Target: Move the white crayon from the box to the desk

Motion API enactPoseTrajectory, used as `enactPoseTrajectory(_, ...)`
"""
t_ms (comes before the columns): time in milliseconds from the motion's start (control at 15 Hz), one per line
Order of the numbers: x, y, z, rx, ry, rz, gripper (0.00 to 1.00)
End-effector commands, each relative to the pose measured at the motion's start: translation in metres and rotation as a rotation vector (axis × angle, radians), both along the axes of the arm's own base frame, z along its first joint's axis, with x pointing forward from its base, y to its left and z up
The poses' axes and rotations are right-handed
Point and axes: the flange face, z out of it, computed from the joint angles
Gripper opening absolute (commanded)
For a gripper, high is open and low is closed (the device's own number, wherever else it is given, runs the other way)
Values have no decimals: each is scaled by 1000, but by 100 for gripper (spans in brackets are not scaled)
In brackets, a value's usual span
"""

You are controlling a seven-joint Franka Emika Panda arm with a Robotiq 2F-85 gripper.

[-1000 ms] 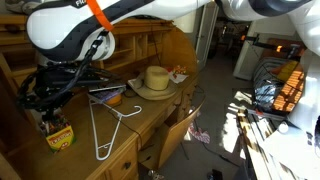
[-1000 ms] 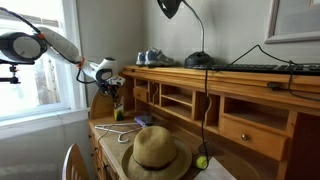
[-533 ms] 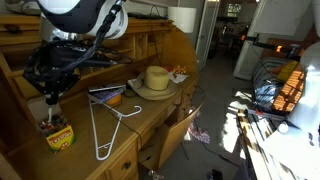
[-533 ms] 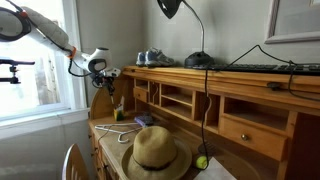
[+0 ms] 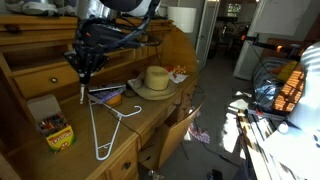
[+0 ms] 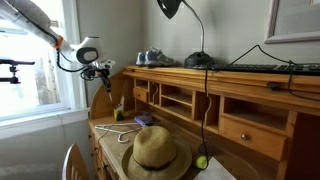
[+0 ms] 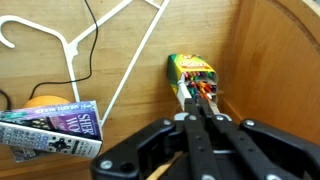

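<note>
I will next move my gripper away from the yellow and green box and let go of the thin white crayon on the table (image 5: pixel 83 121) (image 7: pixel 149 76) beside the white hanger's hook, because the tabletop there is clear.
The yellow-and-green crayon box (image 5: pixel 57 131) stands on the desk (image 5: pixel 152 108) with its tan flap up and coloured tips showing. In the wrist view the box (image 7: pixel 194 75) lies beyond my fingertips. My gripper (image 5: pixel 82 86) hangs high above the desk, between the box and the book. Its jaws are shut on a thin white crayon (image 5: pixel 82 97) that pokes down below them. In the wrist view my gripper (image 7: pixel 193 112) is closed, with a pale strip of the crayon (image 7: pixel 182 93) at its tip. It is small and blurred in an exterior view (image 6: pixel 98 73).
A white wire hanger (image 5: pixel 121 115) lies on the desk beside the box, and it shows in the wrist view (image 7: pixel 96 52). A bluish book (image 5: pixel 108 94), a straw hat (image 5: pixel 154 79) and the desk's cubbyholes (image 6: pixel 178 100) are nearby. A wooden chair (image 5: pixel 180 128) stands in front.
My gripper has risen from the crayon box with the white crayon in it. It has moved up and sideways toward the book and hat.
</note>
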Motion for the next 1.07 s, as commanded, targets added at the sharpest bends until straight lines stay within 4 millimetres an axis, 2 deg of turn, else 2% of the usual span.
enactPoseTrajectory(0,-18,-14,-21,-16,32,-19,2)
enactPoseTrajectory(267,-11,-30,-50,9,93,2,2)
enactPoseTrajectory(600,7,-63,-73,-56,192,-10,2)
enactPoseTrajectory(1000,30,-70,-90,-170,360,40,2)
